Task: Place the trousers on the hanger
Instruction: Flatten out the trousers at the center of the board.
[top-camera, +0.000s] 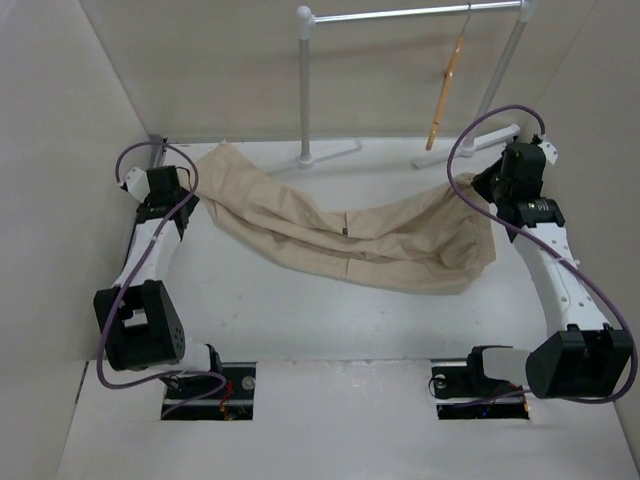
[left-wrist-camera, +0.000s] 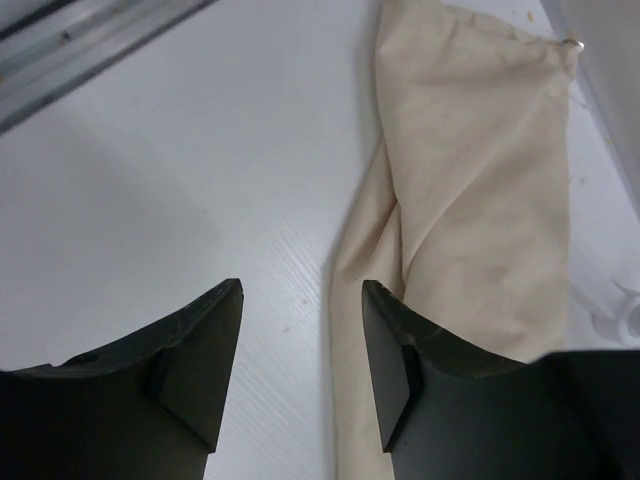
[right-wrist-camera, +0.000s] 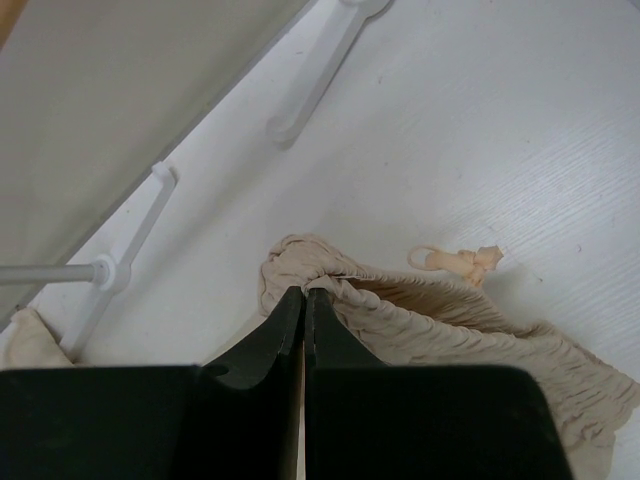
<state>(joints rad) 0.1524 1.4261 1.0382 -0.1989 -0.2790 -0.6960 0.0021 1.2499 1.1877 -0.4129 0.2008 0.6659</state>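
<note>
My right gripper should pull the waistband (right-wrist-camera: 420, 310) outward toward the tabletop (right-wrist-camera: 405, 80) beside the rack's foot and let go of it there, because the trousers lie slack and crooked.
The beige trousers (top-camera: 350, 235) lie spread across the table from back left to right. My left gripper (top-camera: 168, 185) stands open beside the leg end. In the left wrist view the left gripper (left-wrist-camera: 302, 290) has bare table between its fingers, and the trouser leg (left-wrist-camera: 480, 200) runs along and under its right finger (left-wrist-camera: 400, 340). My right gripper (top-camera: 488, 185) is at the waist end. In the right wrist view the right gripper (right-wrist-camera: 305, 292) is shut on the gathered waistband (right-wrist-camera: 420, 310). The wooden hanger (top-camera: 445, 95) hangs from the rack, apart from both grippers.
The white clothes rack (top-camera: 400, 14) stands at the back, its feet (top-camera: 330, 152) on the table close behind the trousers. A knotted drawstring (right-wrist-camera: 460, 260) lies just past the waistband. Beige walls enclose the table on the left, back and right.
</note>
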